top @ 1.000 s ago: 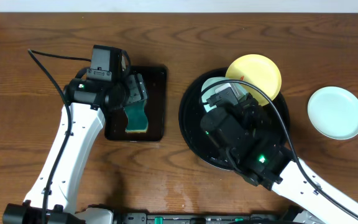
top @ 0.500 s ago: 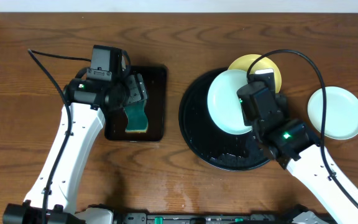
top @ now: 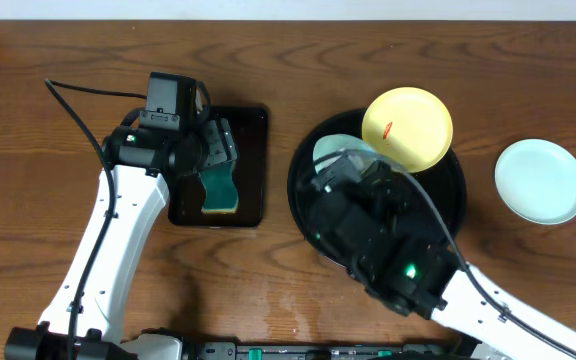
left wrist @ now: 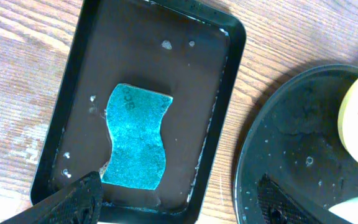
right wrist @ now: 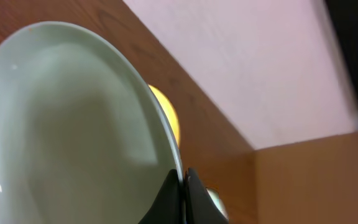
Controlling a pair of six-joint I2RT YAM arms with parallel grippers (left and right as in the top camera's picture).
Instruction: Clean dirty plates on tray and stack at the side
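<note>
The second mint-green plate point(top: 541, 181) point(right wrist: 217, 202) lies below my right gripper and to its right in the overhead view. So next, my right gripper carries the held plate over it, lowers and releases.
My right gripper point(right wrist: 183, 186) is shut on the rim of a mint-green plate point(right wrist: 67, 130) and holds it tilted over the round black tray point(top: 308, 205); overhead, only the plate's edge point(top: 330, 150) shows past the arm. The pale yellow plate point(top: 408, 128) with a small red smear lies on the tray's far rim. A second mint-green plate point(top: 540, 180) lies on the table to the right. My left gripper point(left wrist: 179, 202) is open above the rectangular tray, over the far end of the blue-green sponge point(left wrist: 135, 146).
The small rectangular black tray point(top: 251, 165) with the sponge point(top: 220, 190) stands left of the round tray. The round tray's wet rim point(left wrist: 247, 168) shows in the left wrist view. Bare wooden table lies in front.
My right arm has swung left over the tray with the mint-green plate, tilting it so that the arm now hides most of it. The left arm has not moved.
</note>
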